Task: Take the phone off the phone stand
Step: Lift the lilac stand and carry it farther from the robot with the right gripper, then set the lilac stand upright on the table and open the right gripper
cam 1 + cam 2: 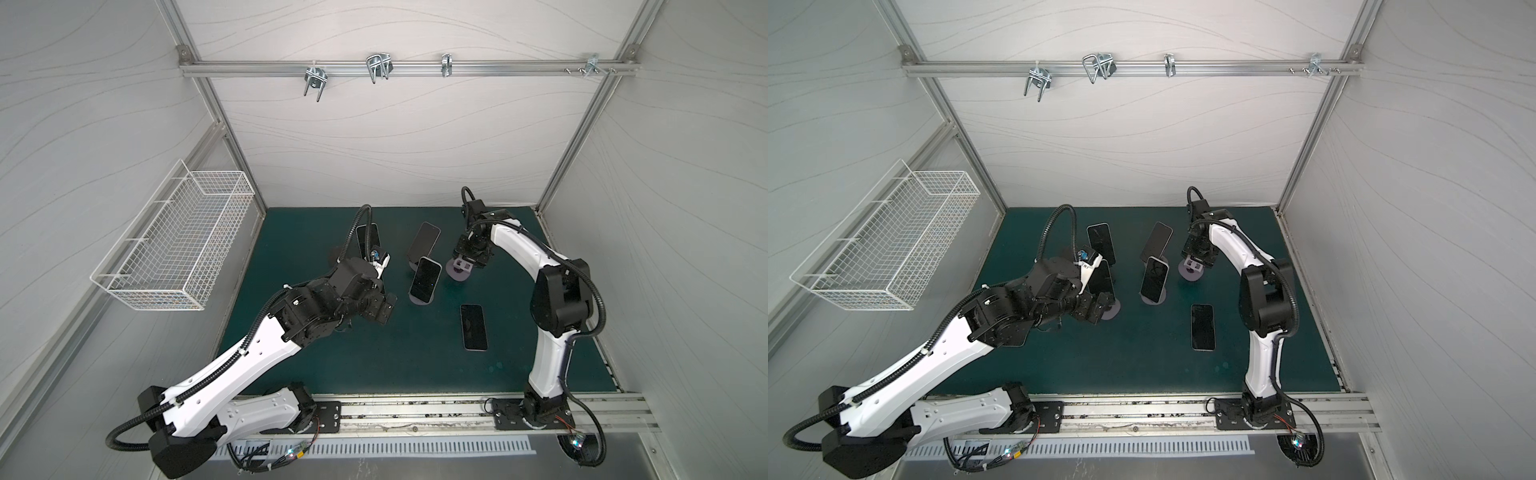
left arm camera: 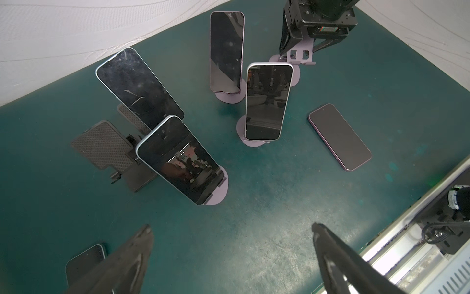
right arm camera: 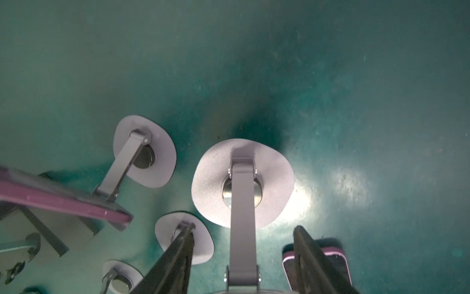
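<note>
My right gripper moves down slightly outward next and sets the lilac stand's base on the bare mat beneath to release its top plate, since that base hangs clear.
Several dark-screened phones lean on stands on the green mat. The closest one to my left gripper is a pale-edged phone on a lilac phone stand. That gripper hangs open over bare mat just in front of it, with nothing between its fingers; it shows in both top views. Two more phones lean on lilac stands mid-table. My right gripper is shut on the top plate of an empty lilac stand, whose arm runs between its fingers.
A purple-edged phone lies flat on the mat near the right arm. A phone leans on a black stand at the far left, beside an empty black stand. Another phone lies partly hidden behind a left finger. A white wire basket hangs on the left wall.
</note>
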Action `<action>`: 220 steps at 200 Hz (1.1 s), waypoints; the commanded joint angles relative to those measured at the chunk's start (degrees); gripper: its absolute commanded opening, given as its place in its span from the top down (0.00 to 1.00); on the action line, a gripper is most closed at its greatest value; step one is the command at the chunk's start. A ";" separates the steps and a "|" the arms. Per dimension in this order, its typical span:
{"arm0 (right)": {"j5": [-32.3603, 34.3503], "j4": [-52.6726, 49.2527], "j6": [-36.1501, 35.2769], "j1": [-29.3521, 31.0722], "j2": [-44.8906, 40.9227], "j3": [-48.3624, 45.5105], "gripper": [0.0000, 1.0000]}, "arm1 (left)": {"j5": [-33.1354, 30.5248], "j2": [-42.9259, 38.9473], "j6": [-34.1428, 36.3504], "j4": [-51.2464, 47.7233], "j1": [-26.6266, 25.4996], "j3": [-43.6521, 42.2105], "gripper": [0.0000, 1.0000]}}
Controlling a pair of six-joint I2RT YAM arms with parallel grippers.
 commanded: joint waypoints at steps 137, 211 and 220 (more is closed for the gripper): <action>-2.73 -2.20 -17.07 -3.40 10.46 13.01 0.48 | 3.45 5.26 2.03 0.79 5.60 4.89 0.01; -3.76 -4.14 -21.47 -3.95 14.49 15.87 0.47 | 3.53 6.76 1.16 0.67 7.56 5.57 0.01; -4.13 -3.98 -21.65 -3.94 14.60 15.98 0.47 | 3.54 6.98 1.09 0.79 7.67 5.52 0.01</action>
